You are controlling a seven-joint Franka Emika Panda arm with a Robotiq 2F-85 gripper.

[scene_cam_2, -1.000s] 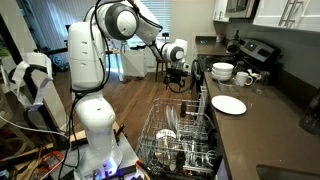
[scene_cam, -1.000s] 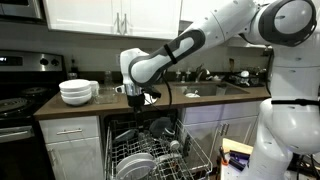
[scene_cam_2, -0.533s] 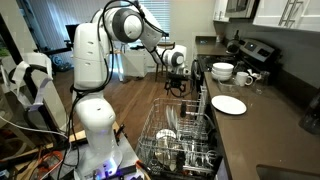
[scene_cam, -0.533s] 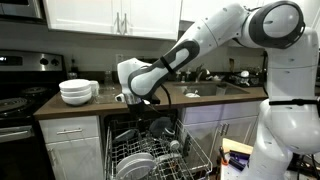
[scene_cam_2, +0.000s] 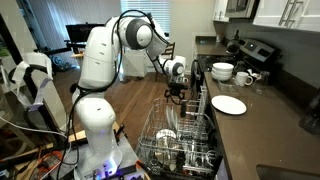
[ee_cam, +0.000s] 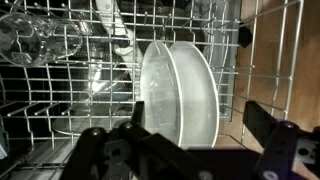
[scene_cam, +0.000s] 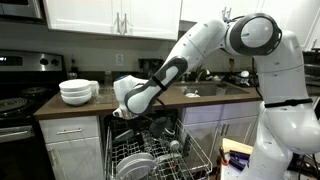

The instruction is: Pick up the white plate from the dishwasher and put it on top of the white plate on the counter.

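My gripper is above the plate's lower rim (ee_cam: pixel 182 128) in the wrist view, with that rim between its spread fingers. Next I should move my gripper down open until the fingers are on both sides of the plate's edge.
Two white plates (ee_cam: pixel 185 95) stand upright side by side in the dishwasher rack, filling the middle of the wrist view. They show faintly in the rack in both exterior views (scene_cam: pixel 135 166) (scene_cam_2: pixel 168 124). My gripper (ee_cam: pixel 187 142) is open, its two dark fingers spread to either side of the plates and just above them. In both exterior views the gripper (scene_cam: pixel 128 113) (scene_cam_2: pixel 177 93) hangs over the pulled-out rack (scene_cam_2: pixel 185 145). Another white plate (scene_cam_2: pixel 228 104) lies flat on the counter.
Stacked white bowls (scene_cam: pixel 77 92) (scene_cam_2: pixel 222 71) and a mug (scene_cam_2: pixel 245 78) stand on the counter near the stove. A clear glass (ee_cam: pixel 25 40) lies in the rack to the left of the plates. The rack's wires surround the plates closely.
The arm has bent down and carried the gripper lower, from counter height to just over the dishwasher rack. The gripper stays open and empty.
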